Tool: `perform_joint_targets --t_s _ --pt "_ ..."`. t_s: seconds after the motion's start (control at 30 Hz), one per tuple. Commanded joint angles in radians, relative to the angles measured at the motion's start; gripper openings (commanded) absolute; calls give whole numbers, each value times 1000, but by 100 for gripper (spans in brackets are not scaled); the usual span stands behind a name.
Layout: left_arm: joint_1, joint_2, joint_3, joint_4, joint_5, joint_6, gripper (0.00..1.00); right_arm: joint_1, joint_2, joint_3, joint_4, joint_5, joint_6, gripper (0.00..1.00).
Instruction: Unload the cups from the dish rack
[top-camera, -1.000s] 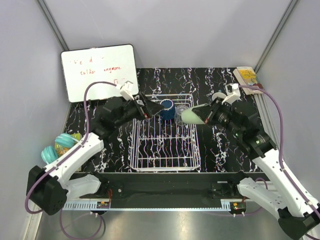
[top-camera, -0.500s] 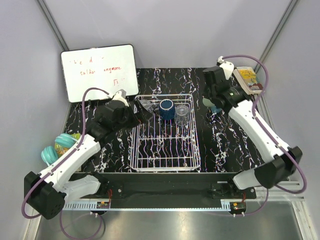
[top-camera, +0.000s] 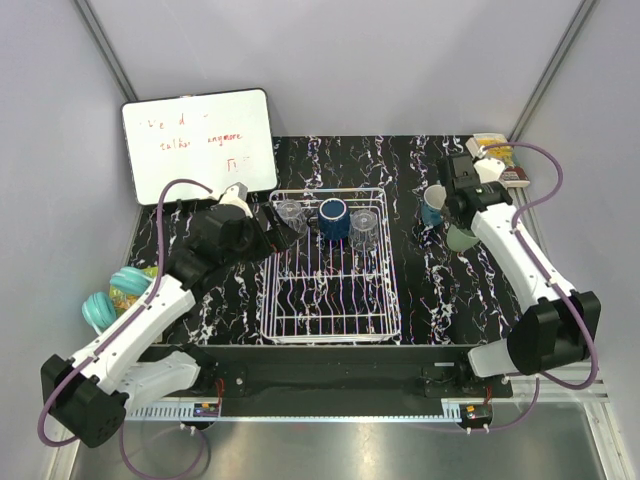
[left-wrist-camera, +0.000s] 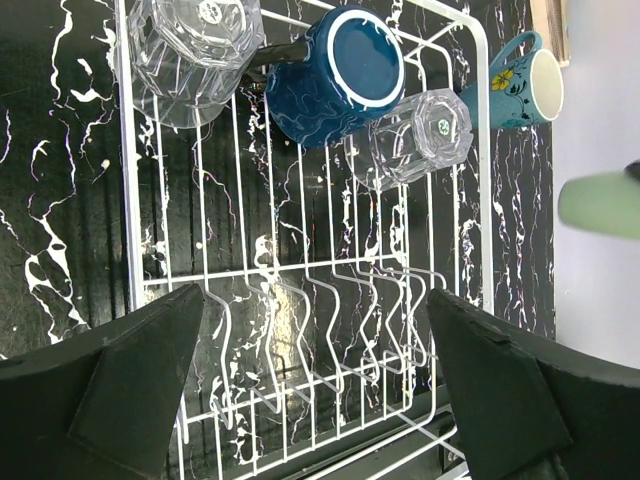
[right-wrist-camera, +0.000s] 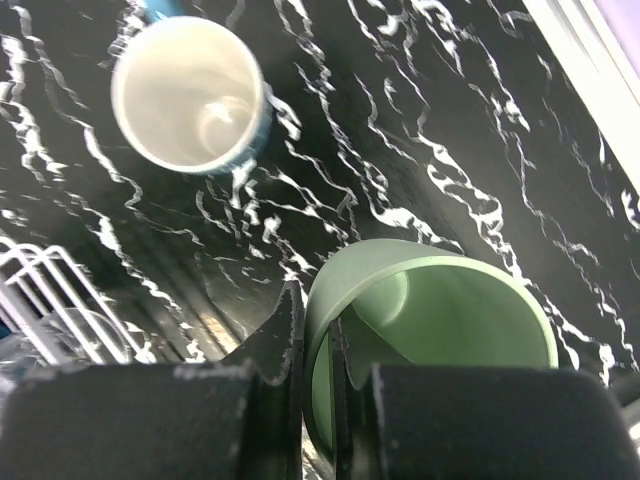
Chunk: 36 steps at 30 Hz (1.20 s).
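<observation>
My right gripper lowers toward the near grey wall and stands the tumbler there next, since the table is bare between that wall and the light blue mug.
The white wire dish rack (top-camera: 328, 300) sits mid-table. At its far end lie a dark navy mug (top-camera: 333, 218) and two clear glasses (top-camera: 290, 212) (top-camera: 366, 220). My left gripper (top-camera: 281, 229) is open and empty over the rack's far left corner. Its view shows the rack (left-wrist-camera: 300, 300), the navy mug (left-wrist-camera: 335, 75) and both glasses (left-wrist-camera: 195, 50) (left-wrist-camera: 415, 140). My right gripper (right-wrist-camera: 318, 330) is shut on the wall of the pale green tumbler (right-wrist-camera: 440, 300), one finger inside. The tumbler (top-camera: 461, 237) is right of the rack, beside the light blue mug (top-camera: 432, 205) (right-wrist-camera: 190, 90) standing on the table.
A whiteboard (top-camera: 200, 143) leans at the back left. Turquoise ribbed round things (top-camera: 115, 295) lie at the left edge. A yellow packet (top-camera: 497, 155) sits at the back right corner. Grey walls close in on both sides.
My right arm has swung the green tumbler from beside the rack out to the right, near the light blue mug. My left gripper has drawn back slightly toward the rack's left corner.
</observation>
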Motion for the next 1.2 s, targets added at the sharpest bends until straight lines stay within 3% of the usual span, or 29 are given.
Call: perform_joint_targets --t_s 0.0,0.33,0.77,1.17 --pt "2 8 14 8 3 14 99 -84 -77 -27 24 -25 53 0" --pt "2 12 14 4 9 9 99 -288 133 77 39 -105 125 0" --pt "2 35 17 -5 5 40 99 -336 473 333 58 -50 42 0" --pt "2 66 14 -12 -1 43 99 -336 633 367 84 32 -23 0"
